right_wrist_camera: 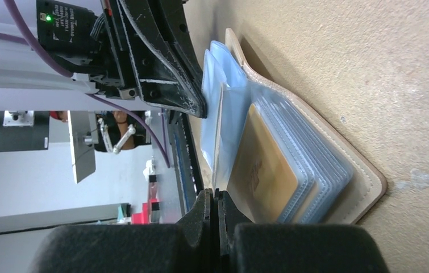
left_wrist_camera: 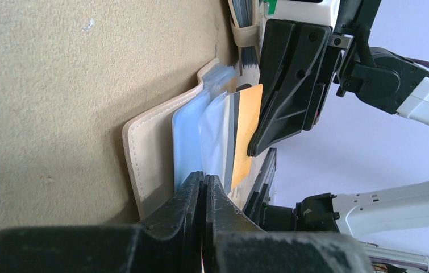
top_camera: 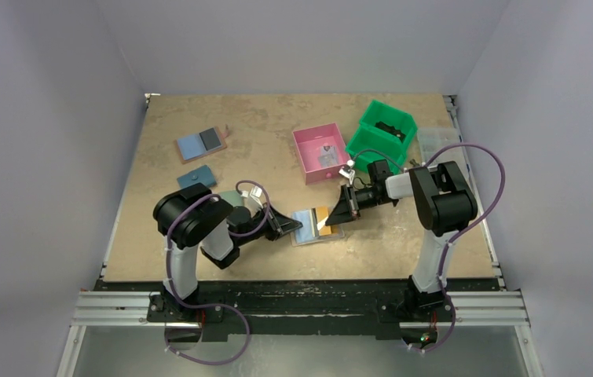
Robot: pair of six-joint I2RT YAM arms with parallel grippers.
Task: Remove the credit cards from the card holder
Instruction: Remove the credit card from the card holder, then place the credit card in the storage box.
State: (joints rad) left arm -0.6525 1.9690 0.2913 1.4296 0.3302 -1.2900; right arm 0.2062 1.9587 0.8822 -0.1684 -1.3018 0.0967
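My right gripper next needs to carry the gold-yellow card up out of the card holder's sleeve and outward to let it go over the green bin's near section [top_camera: 371, 144], because that section is open.
The card holder [top_camera: 305, 221] lies open at the table's middle, with a beige cover [left_wrist_camera: 144, 148] and clear pale-blue sleeves. My left gripper [top_camera: 297, 228] is shut on a sleeve edge at the holder's left side [left_wrist_camera: 205, 177]. My right gripper [top_camera: 334, 220] is shut on the edge of a gold-yellow credit card [left_wrist_camera: 245, 131] with a grey stripe, standing up out of the sleeves [right_wrist_camera: 215, 194]. In the right wrist view another gold card [right_wrist_camera: 263, 170] lies flat inside a sleeve of the holder [right_wrist_camera: 365, 185].
A pink bin [top_camera: 320, 153] and a green bin [top_camera: 383, 135] stand behind the holder. A second holder with blue and black panels [top_camera: 201, 144] and a small teal one [top_camera: 196, 177] lie at the back left. A clear box [top_camera: 437, 140] is at far right.
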